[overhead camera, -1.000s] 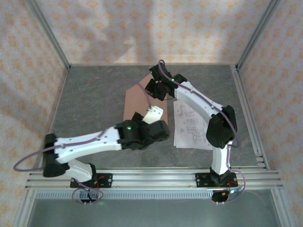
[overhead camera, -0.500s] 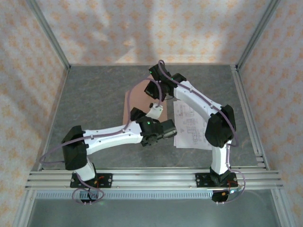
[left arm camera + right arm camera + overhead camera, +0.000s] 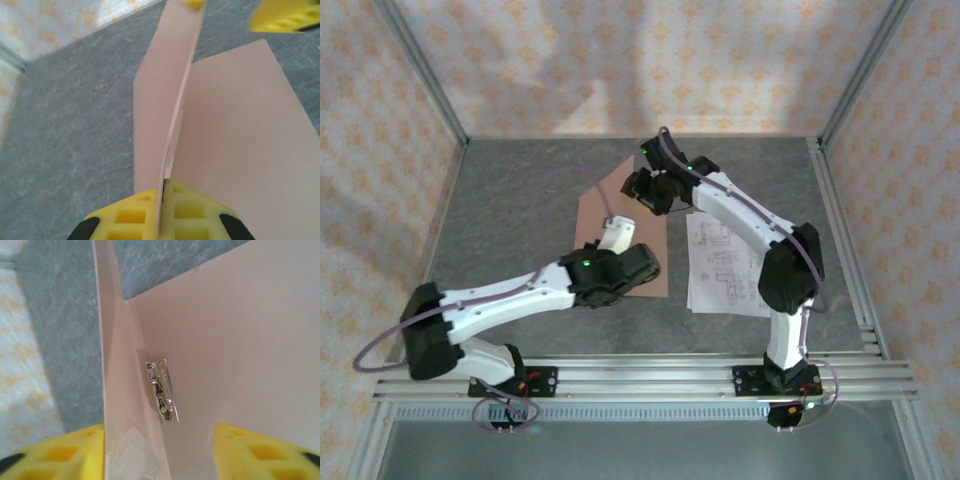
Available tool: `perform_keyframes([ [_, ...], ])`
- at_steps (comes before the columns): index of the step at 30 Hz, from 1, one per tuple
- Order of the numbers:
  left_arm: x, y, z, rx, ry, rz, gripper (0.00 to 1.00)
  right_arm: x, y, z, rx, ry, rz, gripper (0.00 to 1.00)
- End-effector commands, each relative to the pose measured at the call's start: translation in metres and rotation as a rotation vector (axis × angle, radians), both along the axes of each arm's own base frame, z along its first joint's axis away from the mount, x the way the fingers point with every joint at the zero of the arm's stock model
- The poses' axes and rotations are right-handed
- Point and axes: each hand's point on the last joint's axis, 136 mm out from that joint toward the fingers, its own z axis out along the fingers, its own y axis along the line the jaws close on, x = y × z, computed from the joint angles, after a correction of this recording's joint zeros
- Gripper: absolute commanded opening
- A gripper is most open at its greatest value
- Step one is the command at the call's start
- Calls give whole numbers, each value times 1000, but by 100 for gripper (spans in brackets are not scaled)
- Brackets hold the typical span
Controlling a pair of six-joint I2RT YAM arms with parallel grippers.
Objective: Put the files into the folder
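Observation:
The folder's cover still stands on edge, so its edge swings away from the files and down in my left gripper next, then comes free.
The pinkish-brown folder [image 3: 595, 215] lies mid-table with its front cover [image 3: 165, 100] lifted on edge over the flat back panel [image 3: 240, 140]. My left gripper [image 3: 617, 228] [image 3: 162, 210] is shut on the cover's near edge, yellow pads pressed together on the card. Over the far end of the cover, my right gripper [image 3: 650, 195] [image 3: 160, 440] is open, and the cover [image 3: 112, 365] stands just inside its left finger [image 3: 65, 450]. A metal clip [image 3: 161, 390] sits on the inner panel. The files [image 3: 725, 262], white printed sheets, lie flat to the right of the folder.
Grey stone-patterned table top [image 3: 510, 210] bounded by aluminium frame rails [image 3: 840, 230] and patterned walls. The right arm's elbow [image 3: 790, 265] hangs over the sheets' right side.
My left gripper has closed on the raised cover's near edge. My right gripper, which was shut on the cover, has opened. The left arm has shifted left and back.

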Motion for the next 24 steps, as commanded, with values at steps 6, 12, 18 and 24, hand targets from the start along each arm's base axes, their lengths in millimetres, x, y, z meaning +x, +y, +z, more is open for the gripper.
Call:
perform_keyframes([
  [6,-14,38,8,-412,-82,52,0,4,-64,14,85,-73,-130,72],
  [12,-26,67,2,-689,-110,60,0,1,-16,-61,-11,29,-54,57],
  [18,-38,92,-3,-917,-160,93,0,1,31,-108,-70,105,30,47],
  [24,-45,103,-13,-1026,-162,138,0,-8,50,-157,-172,189,60,42],
])
